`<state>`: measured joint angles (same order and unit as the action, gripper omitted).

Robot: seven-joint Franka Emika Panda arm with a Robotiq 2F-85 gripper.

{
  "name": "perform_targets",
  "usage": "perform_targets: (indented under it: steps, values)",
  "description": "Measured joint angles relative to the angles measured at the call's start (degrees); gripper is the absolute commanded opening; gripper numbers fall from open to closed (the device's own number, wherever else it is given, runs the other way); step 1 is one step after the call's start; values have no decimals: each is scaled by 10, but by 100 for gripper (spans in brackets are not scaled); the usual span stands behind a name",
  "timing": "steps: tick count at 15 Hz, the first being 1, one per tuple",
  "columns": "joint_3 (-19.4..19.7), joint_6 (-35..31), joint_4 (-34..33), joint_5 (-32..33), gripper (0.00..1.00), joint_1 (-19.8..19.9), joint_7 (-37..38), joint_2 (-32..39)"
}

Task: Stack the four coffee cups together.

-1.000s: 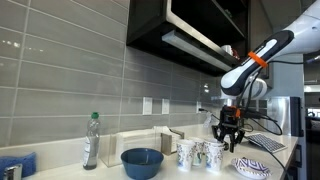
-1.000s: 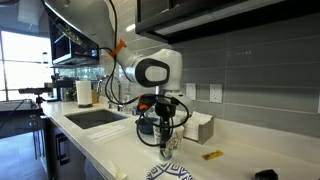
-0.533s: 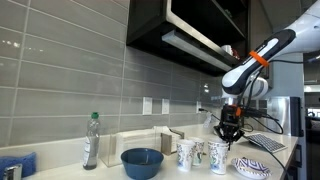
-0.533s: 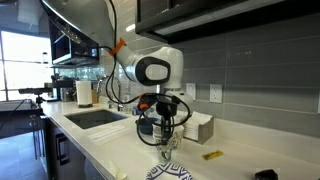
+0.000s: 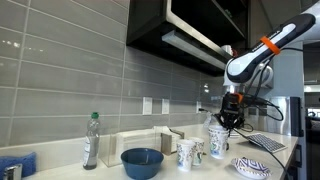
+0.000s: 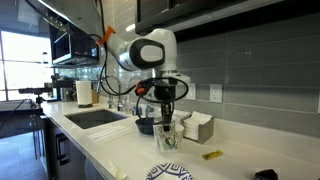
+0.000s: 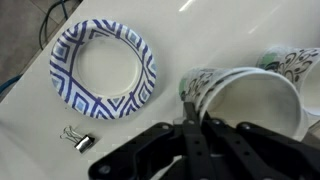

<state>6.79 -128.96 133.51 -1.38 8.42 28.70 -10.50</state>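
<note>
The cup by the blue bowl is to my gripper's right in the wrist view, so I need to rise past its rim, cross over it and lower to release.
My gripper (image 5: 228, 121) is shut on the rims of two nested white patterned coffee cups (image 5: 218, 139) and holds them above the counter. They show in both exterior views (image 6: 167, 137). In the wrist view the gripper (image 7: 190, 122) pinches the held cups' rims. One held cup (image 7: 200, 84) sits inside the other and a third (image 7: 293, 63) is off to the right. Two cups (image 5: 185, 153) (image 5: 198, 150) stand on the counter to the left of the held ones.
A blue-white patterned dish (image 7: 105, 68) (image 5: 252, 168) lies next to the cups, with a black binder clip (image 7: 77, 140) beside it. A blue bowl (image 5: 142, 162) and a plastic bottle (image 5: 91, 140) stand further along. A sink (image 6: 95, 117) and a tissue box (image 6: 198, 127) are on the counter.
My gripper has risen with the two cups in it, lifting them just off the counter beside the other cups.
</note>
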Motion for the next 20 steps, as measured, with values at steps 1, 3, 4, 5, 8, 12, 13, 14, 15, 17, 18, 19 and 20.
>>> perform_targets:
  steps: [1,3,4,5,8,12,13,14,15,17,18,19,20]
  values:
    - [-5,7,0,9,1,0,3,-14]
    - [-19,23,-2,23,1,0,8,-41]
    - [-29,29,-3,29,1,-1,9,-54]
    - [-38,35,-3,34,1,-2,9,-66]
    - [-71,46,-9,42,1,-6,9,-94]
    - [-101,49,-31,44,1,-15,-1,-102]
    - [-104,48,-37,44,1,-18,-7,-101]
    - [-106,47,-42,44,1,-21,-14,-100]
    - [-106,46,-48,44,1,-25,-22,-98]
    - [-106,42,-56,43,1,-29,-38,-91]
    - [-106,39,-60,43,1,-31,-47,-85]
    - [-105,36,-64,42,1,-32,-54,-77]
    - [-104,32,-69,42,1,-33,-63,-67]
